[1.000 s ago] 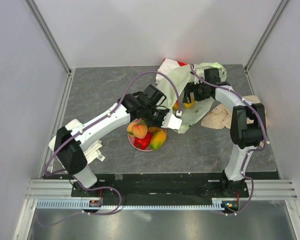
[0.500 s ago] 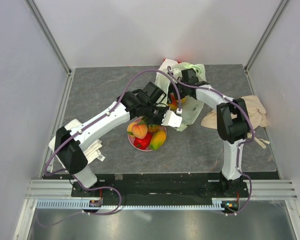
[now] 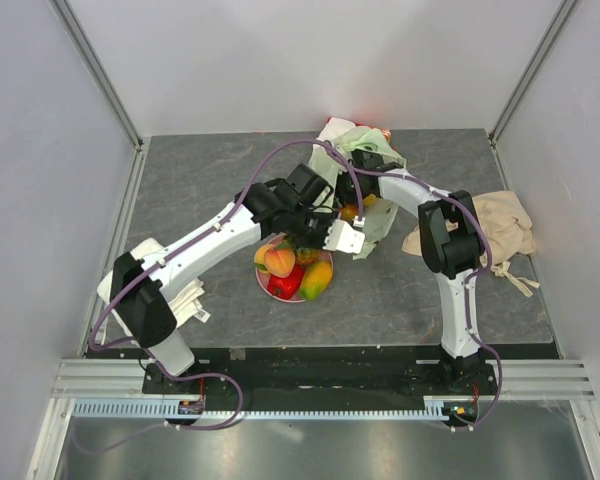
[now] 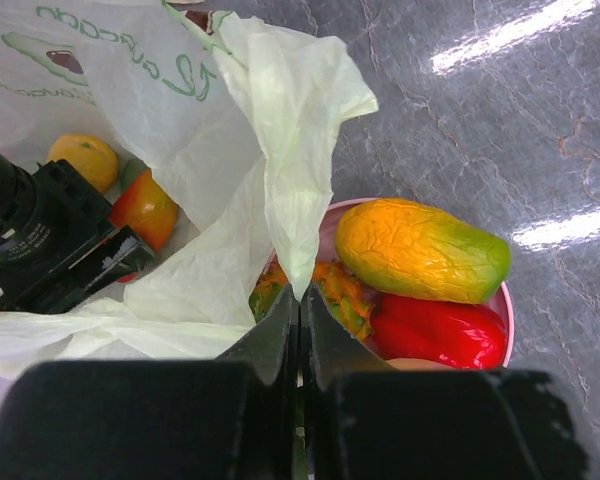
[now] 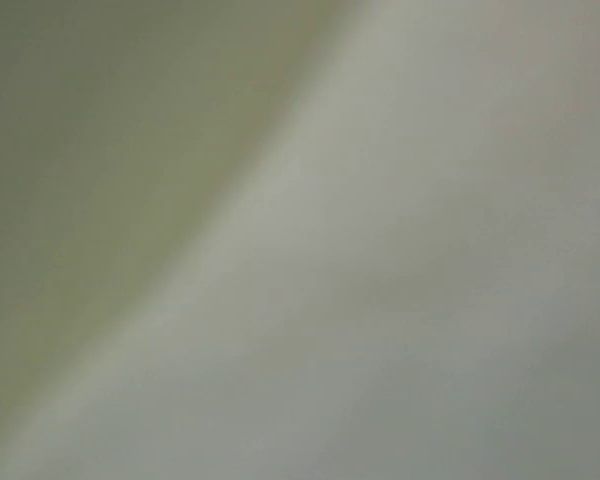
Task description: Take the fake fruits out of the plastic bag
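My right gripper should next rise from the bag, go back and down over the mango and red pepper [image 3: 301, 280] and release the red-orange fruit, as other fruits lie there.
My left gripper [image 4: 300, 295] is shut on the edge of the pale-green plastic bag [image 4: 200, 150], holding its mouth up over the pink plate [image 4: 325, 222]. On the plate lie a yellow-green mango [image 4: 420, 250], a red pepper piece [image 4: 440, 335] and a pineapple [image 4: 345, 295]; the top view adds a peach [image 3: 279, 261]. Inside the bag sit a yellow-orange fruit [image 4: 83, 160] and a red-orange fruit [image 4: 145, 210]. My right gripper [image 3: 352, 200] reaches into the bag; its black body [image 4: 40, 235] lies beside the red-orange fruit. Bag film fills the right wrist view.
A beige cloth [image 3: 495, 225] lies at the right of the table. A white folded cloth [image 3: 185, 295] sits near the left arm's base. A white-and-red pouch [image 3: 332, 130] shows behind the bag. Grey walls close in the table.
My right arm has swung left from the bag's right side into its mouth, and the bag has bunched toward the left. The left gripper has kept its hold in place.
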Available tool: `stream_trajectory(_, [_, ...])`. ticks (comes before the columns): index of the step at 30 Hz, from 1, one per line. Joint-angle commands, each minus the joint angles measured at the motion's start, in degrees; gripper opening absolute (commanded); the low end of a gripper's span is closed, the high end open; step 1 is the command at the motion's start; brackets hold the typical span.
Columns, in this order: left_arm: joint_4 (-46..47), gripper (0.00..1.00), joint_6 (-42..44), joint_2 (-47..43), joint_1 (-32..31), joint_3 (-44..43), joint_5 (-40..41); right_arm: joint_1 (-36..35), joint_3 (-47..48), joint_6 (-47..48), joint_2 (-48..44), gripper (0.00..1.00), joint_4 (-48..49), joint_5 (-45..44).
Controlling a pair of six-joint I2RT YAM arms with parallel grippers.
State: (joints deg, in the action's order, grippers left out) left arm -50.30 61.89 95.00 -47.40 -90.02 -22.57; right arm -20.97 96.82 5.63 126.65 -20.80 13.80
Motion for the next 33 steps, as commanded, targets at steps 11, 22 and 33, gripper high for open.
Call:
stream_trajectory(11, [8.1, 0.07, -10.6, 1.4, 6.4, -6.7, -1.0, 6.6, -1.4, 2.0, -26.3, 0.48, -16.6, 11.5])
stream_trajectory(22, [12.5, 0.7, -26.5, -6.5, 8.0, -10.5, 1.5, 6.1, -8.1, 9.4, -49.6, 0.5, -21.7, 21.8])
stream_trajectory(33, [12.8, 0.79, -33.8, -22.6, 14.3, -10.9, -2.1, -28.1, -17.2, 35.4, -59.6, 0.53, -32.0, 7.8])
